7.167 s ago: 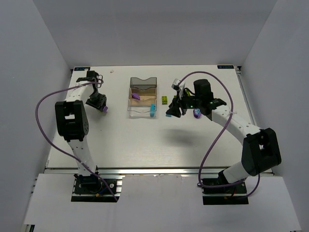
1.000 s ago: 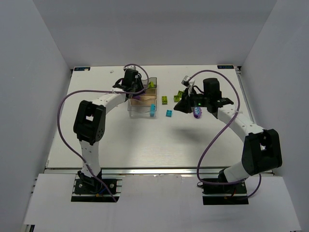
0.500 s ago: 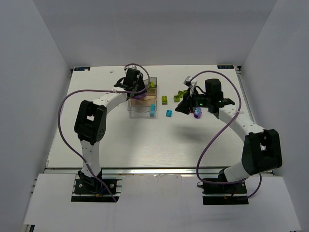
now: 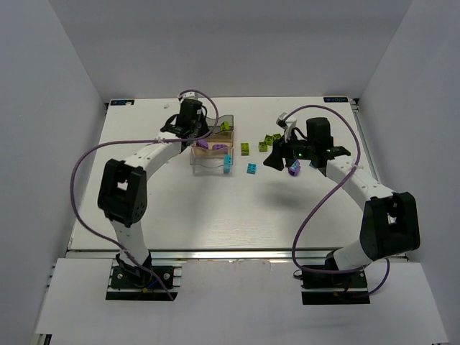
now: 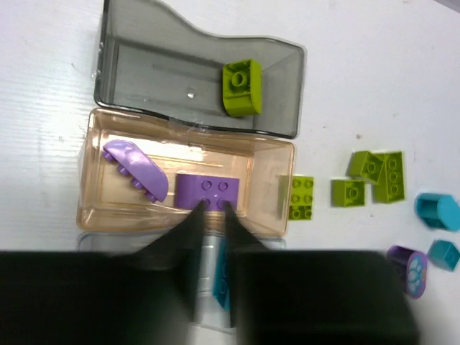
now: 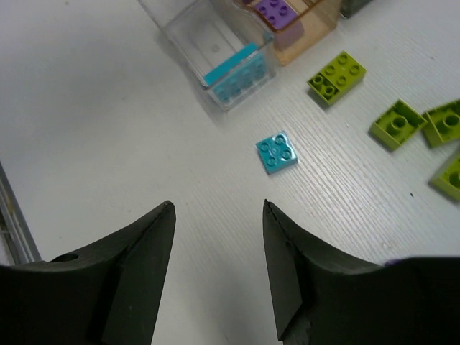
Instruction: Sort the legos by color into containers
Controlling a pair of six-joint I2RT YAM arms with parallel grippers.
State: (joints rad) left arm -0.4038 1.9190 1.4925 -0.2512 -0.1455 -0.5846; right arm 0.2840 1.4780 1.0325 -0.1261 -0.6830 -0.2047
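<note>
The robot's right hand must next swing away from the bins, then turn and go down over the rounded purple lego.
The containers stand in a row: a smoky grey bin [image 5: 129,57] with a lime lego [image 5: 241,88], an amber bin [image 5: 277,169] with a curved purple lego [image 5: 135,169] and a purple brick [image 5: 207,188], and a clear bin [image 6: 215,39] with a cyan lego [image 6: 233,72]. My left gripper [image 5: 212,210] hangs over the amber bin's near wall, almost shut, with nothing in the narrow slit. My right gripper [image 6: 218,208] is open and empty above the table, short of a loose cyan brick [image 6: 277,152].
Several loose lime bricks [image 4: 246,149] [image 6: 397,123] lie right of the bins. A purple round piece [image 4: 293,169], a cyan cylinder [image 5: 437,212] and a small cyan piece [image 5: 442,253] lie farther right, near my right arm.
My left gripper has narrowed to a slit and its arm has swung right, over the bins; the purple brick lies loose in the amber bin. My right gripper's jaws have spread wider.
</note>
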